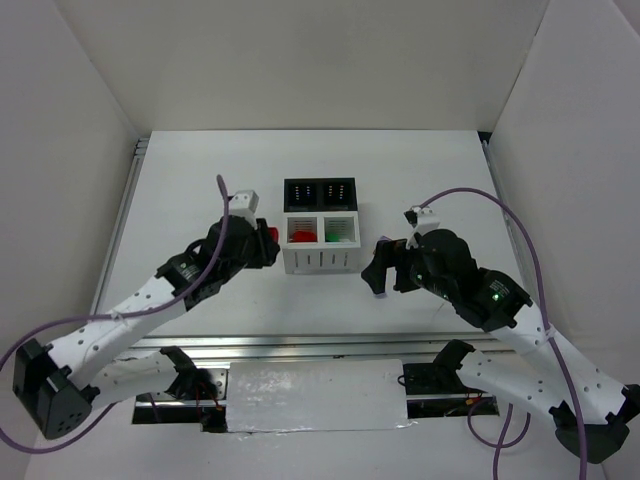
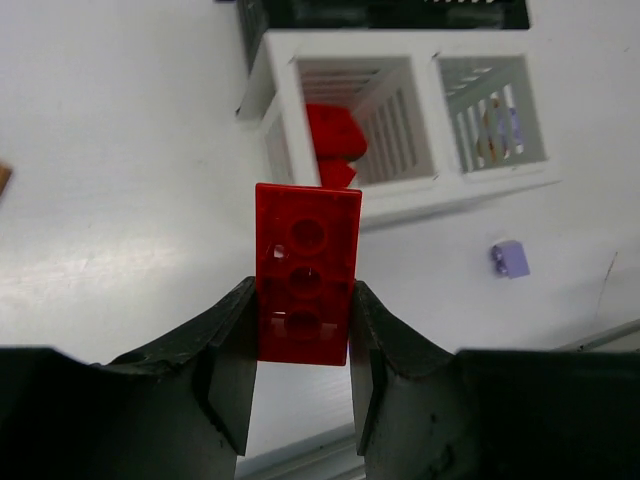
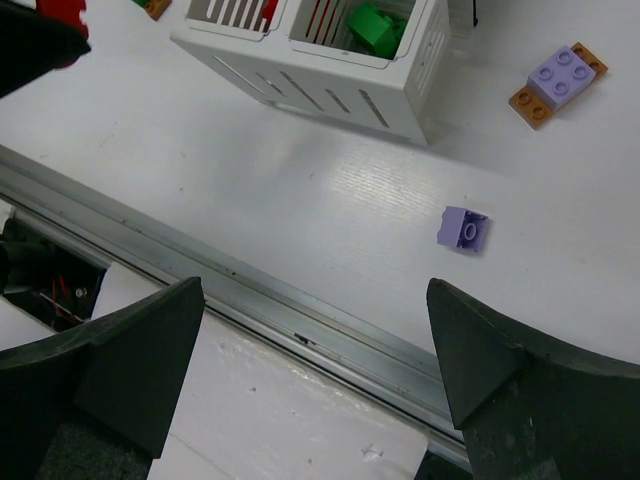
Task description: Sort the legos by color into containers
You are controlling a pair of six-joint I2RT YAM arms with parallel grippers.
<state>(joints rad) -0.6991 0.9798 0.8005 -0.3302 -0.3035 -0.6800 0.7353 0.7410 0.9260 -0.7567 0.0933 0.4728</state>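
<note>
The left gripper moves to the right in the top view, over the containers' white section, then opens next, since red legos already lie in that section.
My left gripper (image 2: 303, 300) is shut on a red lego (image 2: 306, 262), held upright just left of the containers (image 1: 320, 262); in the top view the gripper (image 1: 266, 245) and red lego (image 1: 272, 233) sit by the block's left wall. The front left white compartment holds red legos (image 2: 336, 135), and the front right one holds a green lego (image 3: 374, 26). My right gripper (image 3: 315, 292) is open and empty above the table's front rail, right of the containers. A small lavender lego (image 3: 463, 229) lies on the table ahead of it. A lavender lego on a brown plate (image 3: 558, 78) lies farther right.
The two black compartments (image 1: 320, 192) are at the back of the block. A metal rail (image 3: 300, 325) runs along the table's front edge. A small green and brown piece (image 3: 152, 6) lies left of the containers. White walls enclose the table on three sides.
</note>
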